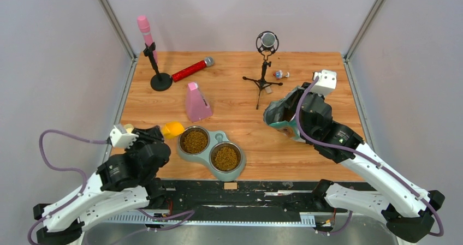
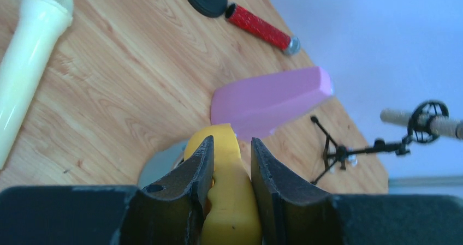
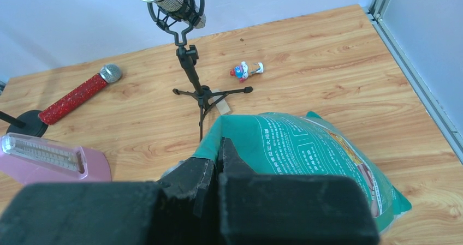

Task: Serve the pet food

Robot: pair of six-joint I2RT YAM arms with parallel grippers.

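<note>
I should next turn the scoop outward with my left gripper, lower it and release its handle on bare wood (image 1: pixel 167 113) (image 2: pixel 150 100) beside the pink metronome, below and outward of the gripper.
Brown pet food kibble fills both cups (image 1: pixel 194 142) (image 1: pixel 226 158) of a grey-green double bowl (image 1: pixel 212 149) at the table's near middle. My left gripper (image 1: pixel 158 132) is shut on the handle of a yellow scoop (image 1: pixel 173 129), just left of the bowl. In the left wrist view the scoop (image 2: pixel 229 201) sits between the fingers of the left gripper (image 2: pixel 232 147), above the bowl's rim (image 2: pixel 158 168). My right gripper (image 1: pixel 295 104) is shut on the open top edge of the teal pet food bag (image 1: pixel 279 117). In the right wrist view the right gripper (image 3: pixel 217 149) pinches the bag (image 3: pixel 311 147).
A pink metronome (image 1: pixel 197 102) stands behind the bowl. A pink microphone on a black stand (image 1: pixel 147 33), a red microphone (image 1: pixel 192 69), a tripod microphone (image 1: pixel 266 43) and a small toy (image 1: pixel 280 74) are at the back. A cream microphone (image 2: pixel 27 54) lies by the left gripper.
</note>
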